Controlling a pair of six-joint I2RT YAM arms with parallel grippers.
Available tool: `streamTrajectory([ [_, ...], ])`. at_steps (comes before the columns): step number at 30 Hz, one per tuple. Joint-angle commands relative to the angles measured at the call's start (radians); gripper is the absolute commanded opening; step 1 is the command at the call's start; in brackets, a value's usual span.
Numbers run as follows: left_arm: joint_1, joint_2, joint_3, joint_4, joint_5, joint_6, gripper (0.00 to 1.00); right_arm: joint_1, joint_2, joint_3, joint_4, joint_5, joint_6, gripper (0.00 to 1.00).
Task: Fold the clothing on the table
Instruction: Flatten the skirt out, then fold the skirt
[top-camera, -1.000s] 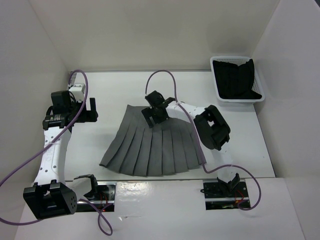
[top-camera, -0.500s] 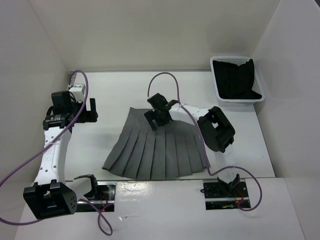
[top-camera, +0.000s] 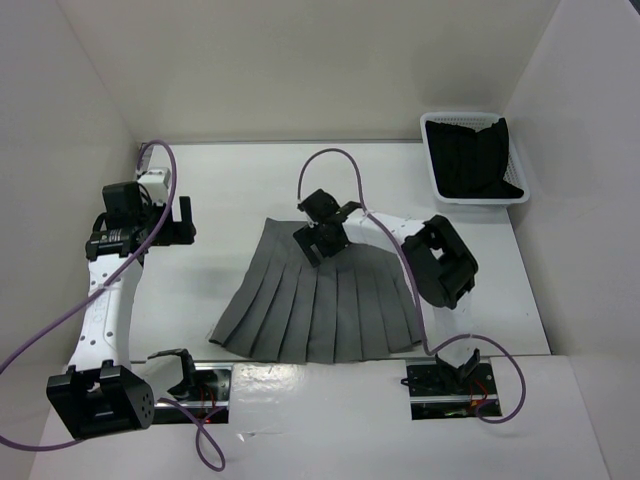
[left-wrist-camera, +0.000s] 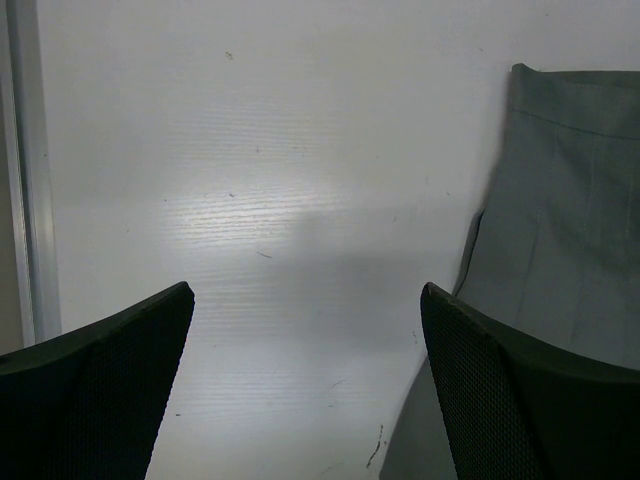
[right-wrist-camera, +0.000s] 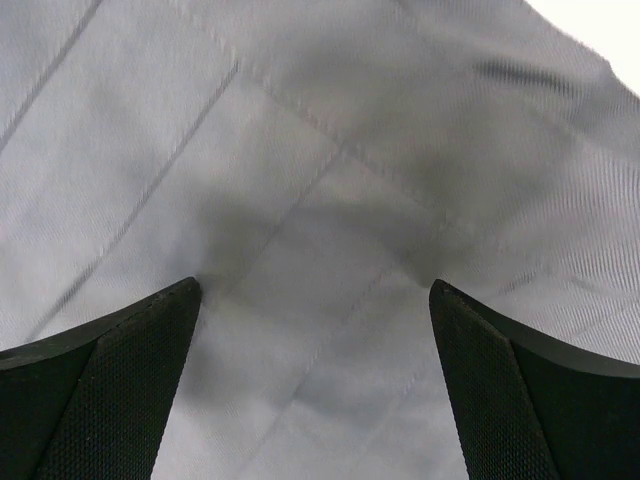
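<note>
My left gripper moves across and down onto the waistband's nearest corner (top-camera: 269, 222) (left-wrist-camera: 524, 82) next, as that corner is below it and to its right in the top view.
The clothing (top-camera: 320, 310), a grey pleated skirt, lies fanned out flat on the white table (top-camera: 220, 190), with its narrow waistband at the far side. My right gripper (top-camera: 322, 240) stands open over the skirt's upper part, just below the waistband. In the right wrist view its gripper (right-wrist-camera: 315, 290) has both fingertips down at the slightly rumpled cloth (right-wrist-camera: 320, 150), with nothing clamped between them. My left gripper (top-camera: 183, 222) hovers open over bare table to the left of the skirt. The left wrist view shows that gripper (left-wrist-camera: 305, 292) empty, with the skirt's edge (left-wrist-camera: 570, 230) at the right.
A white mesh basket (top-camera: 470, 200) holding black cloth (top-camera: 475, 155) stands at the far right corner. White walls enclose the table on the left, back and right. A metal rail (left-wrist-camera: 22, 170) runs along the left table edge. Purple cables loop above both arms.
The right gripper has slid to the right and slightly nearer, and the skirt has shifted with it. The left arm has stayed still.
</note>
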Motion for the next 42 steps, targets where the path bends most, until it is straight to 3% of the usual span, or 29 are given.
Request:
streamTrajectory([
  [1, 0.004, -0.049, -0.005, 0.025, 0.031, -0.02, 1.0, -0.005, -0.111, -0.013, -0.04, -0.012, -0.04, 0.99],
  [6, 0.004, -0.075, 0.017, 0.015, 0.114, -0.001, 1.0, -0.005, -0.243, 0.05, -0.054, -0.054, -0.068, 0.99],
  [10, -0.065, -0.011, 0.077, 0.001, 0.155, 0.029, 1.0, -0.014, -0.314, 0.072, -0.066, -0.034, -0.091, 0.99],
  [20, -0.26, 0.396, 0.218, 0.087, 0.267, 0.091, 0.95, -0.267, -0.389, -0.066, 0.025, -0.164, -0.12, 0.94],
  [25, -0.292, 0.59, 0.297, 0.087, 0.287, 0.123, 0.8, -0.372, -0.386, -0.08, 0.046, -0.223, -0.131, 0.87],
  [30, -0.31, 0.697, 0.318, 0.108, 0.287, 0.123, 0.64, -0.381, -0.366, -0.08, 0.046, -0.237, -0.131, 0.87],
  [37, -0.311, 0.823, 0.357, 0.137, 0.341, 0.063, 0.59, -0.39, -0.357, -0.089, 0.046, -0.246, -0.131, 0.87],
  [42, -0.33, 0.833, 0.357, 0.185, 0.33, -0.015, 0.56, -0.39, -0.366, -0.109, 0.046, -0.246, -0.14, 0.87],
])
